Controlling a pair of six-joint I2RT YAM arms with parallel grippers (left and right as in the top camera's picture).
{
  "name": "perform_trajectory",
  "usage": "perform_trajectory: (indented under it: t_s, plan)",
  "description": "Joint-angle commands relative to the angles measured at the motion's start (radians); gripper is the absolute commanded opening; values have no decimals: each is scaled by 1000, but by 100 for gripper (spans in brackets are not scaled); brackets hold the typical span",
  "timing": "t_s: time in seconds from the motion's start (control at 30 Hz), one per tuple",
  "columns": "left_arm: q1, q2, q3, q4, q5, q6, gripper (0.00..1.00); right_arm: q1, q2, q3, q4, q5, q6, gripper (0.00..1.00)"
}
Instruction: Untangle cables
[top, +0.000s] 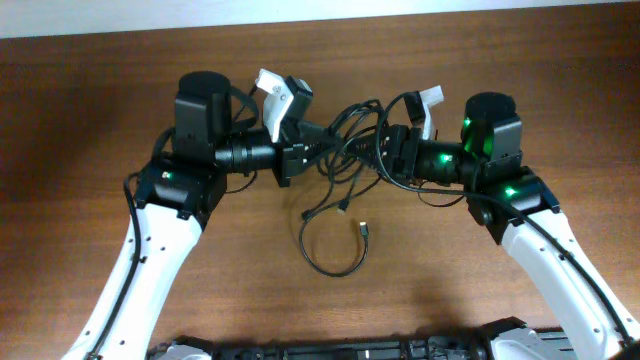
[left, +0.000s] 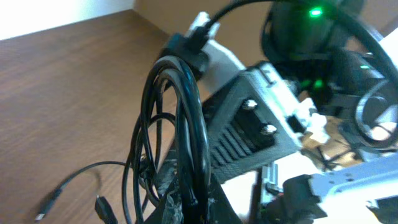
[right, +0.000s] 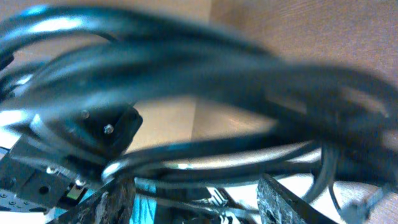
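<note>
The cords are tangled between both grippers. I will pull my left gripper to the left in the overhead view and let go of the bunch of cords over the wooden table.
The cables (top: 350, 135) are a tangle of thin black cords held above the table between my two grippers. One loose loop (top: 332, 262) hangs down onto the wood, with a small plug (top: 365, 230) at its end. My left gripper (top: 300, 155) is shut on a bunch of the cords; the left wrist view shows the cords (left: 180, 124) rising out of the closed jaws (left: 194, 202). My right gripper (top: 386, 150) faces it from the right. Its fingers (right: 199, 202) stand partly open, with blurred cords (right: 205, 81) running across close in front of them.
The brown wooden table (top: 90, 120) lies all around. The two arms meet nose to nose at the table's middle back. In the left wrist view the right arm's black and white wrist (left: 261, 118) is very close behind the cords. A dark base edge (top: 340, 350) runs along the front.
</note>
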Motion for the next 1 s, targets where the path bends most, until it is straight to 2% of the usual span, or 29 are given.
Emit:
perform_trajectory:
  t_s: [0.0,0.1,0.17,0.23,0.3,0.33,0.37,0.4,0.47,0.5,0.53,0.63,0.77,0.83,0.9,0.93,0.97]
  plan:
    - [-6,-21,10,-21,110,-24,0,9,-2,9,60,8,38,55]
    - [-6,-21,10,-40,24,-20,0,9,-2,9,170,-11,106,55]
    - [-6,-21,10,-64,-152,-20,0,9,-2,9,234,-55,127,55]
    - [-6,-21,10,-105,-265,-20,0,9,-2,9,425,-132,142,55]
    - [-6,-21,10,-120,-288,-20,0,9,-2,9,756,-269,152,55]
    - [-6,-21,10,-120,-286,-20,0,9,-2,9,809,-283,168,55]
    - [-6,-21,10,-119,-274,-20,0,9,-2,9,799,-283,167,55]
    - [-5,-21,10,-112,-273,-20,0,9,-2,9,719,-283,161,55]
    - [5,-41,10,-80,-273,-20,0,9,-2,9,428,-208,25,55]
    - [5,-55,10,-80,-273,-20,0,8,-2,9,253,-83,-27,55]
    - [5,-67,10,-81,-273,-20,0,8,-1,9,177,-2,-33,55]
    - [0,-69,10,-82,-224,-20,0,9,24,9,154,34,22,55]
    - [-6,-69,10,-76,-23,-21,0,9,48,9,173,40,51,54]
    - [-7,-69,10,-75,52,-21,0,9,48,9,176,43,51,46]
    - [-7,-69,10,-77,87,-21,0,9,48,9,177,44,51,24]
    - [-6,-69,10,-77,87,-20,0,9,48,9,177,43,51,5]
    - [-6,-69,10,-79,48,-19,0,9,48,9,175,38,50,4]
